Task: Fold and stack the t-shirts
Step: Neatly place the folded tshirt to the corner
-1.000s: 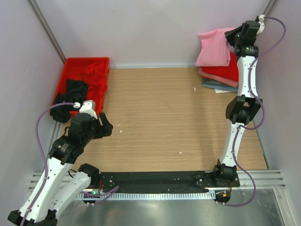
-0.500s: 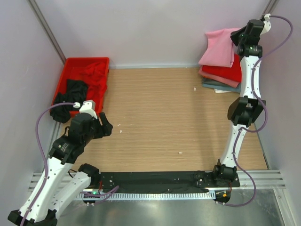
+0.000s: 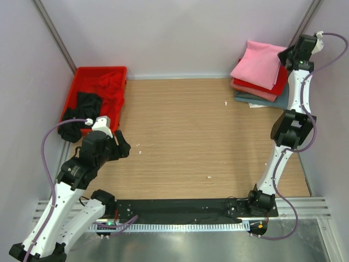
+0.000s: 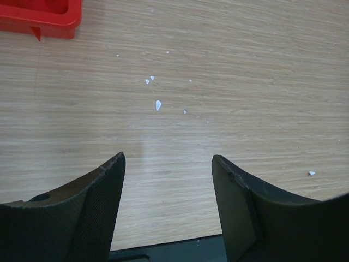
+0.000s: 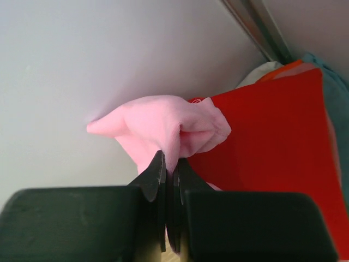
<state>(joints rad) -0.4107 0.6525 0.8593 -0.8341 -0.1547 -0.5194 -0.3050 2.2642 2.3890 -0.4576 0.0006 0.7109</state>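
Next, my right gripper moves down toward the side beside it, over the folded red t-shirt [image 3: 283,71] [image 5: 292,101], because the pink t-shirt's pinched edge leaves the red t-shirt's far corner uncovered.
My right gripper [image 3: 284,54] is shut on an edge of the light pink t-shirt [image 3: 259,63] at the far right corner; the wrist view shows the pink cloth [image 5: 163,126] pinched between the jaws. The pink shirt lies over the folded bright red t-shirt [image 3: 277,83], which shows again in the right wrist view [image 5: 278,142]. Under it lie the salmon [image 3: 251,90] and grey-blue [image 3: 256,100] shirts. My left gripper [image 3: 123,143] is open and empty over bare table at the near left [image 4: 168,164]. A black t-shirt [image 3: 82,108] and a red one [image 3: 109,87] lie crumpled in the tray.
The rigid red plastic tray [image 3: 76,79] stands at the far left; its corner shows in the left wrist view [image 4: 41,16]. Pale walls close in the back and both sides. Small white flecks [image 4: 157,105] dot the wooden table [image 3: 191,136].
My right gripper has moved right with the pink shirt, and the shirt has come down from hanging to lie spread over the stack. The left arm has not moved.
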